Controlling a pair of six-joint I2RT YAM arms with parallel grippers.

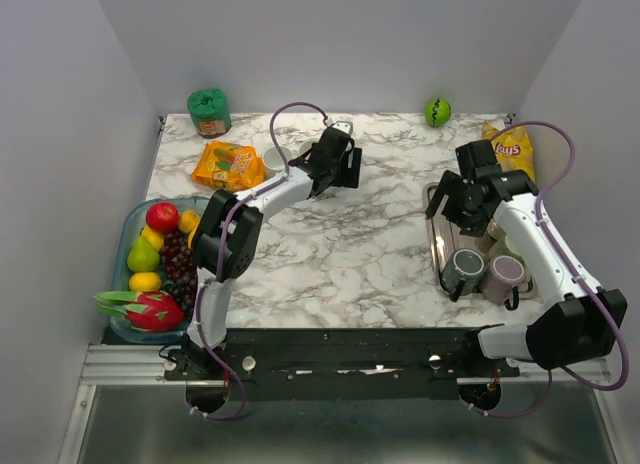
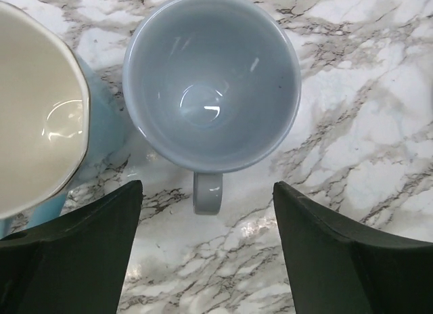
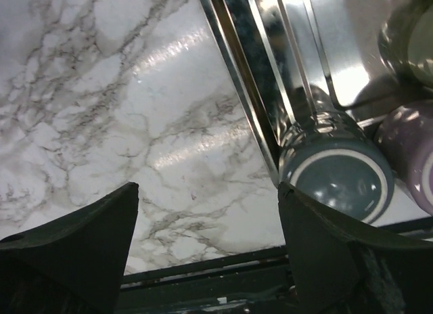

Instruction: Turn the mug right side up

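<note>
My right gripper will move back along the tray and down onto the dark blue-grey mug's handle (image 1: 457, 290), because the ringed bottom shows that this mug is upside down.
A pale grey-blue mug (image 2: 212, 84) stands upright on the marble, mouth up, with its handle (image 2: 208, 192) pointing toward my left gripper. My left gripper (image 2: 206, 260) is open and empty, above and just short of the handle; in the top view it (image 1: 325, 164) is at the back middle. A dark blue-grey mug (image 3: 336, 175) sits in the metal tray (image 3: 233, 63) showing its ringed underside; it also shows in the top view (image 1: 463, 269). My right gripper (image 3: 206, 253) is open and empty above the tray's left edge (image 1: 462, 199).
A light blue cup with a cream inside (image 2: 34, 111) stands close left of the grey mug. A purple mug (image 1: 503, 277) and a green one (image 1: 512, 247) are in the tray. A fruit tub (image 1: 135, 284), snack packs (image 1: 228, 164), a chips bag (image 1: 510, 144) and a green ball (image 1: 437, 111) line the edges.
</note>
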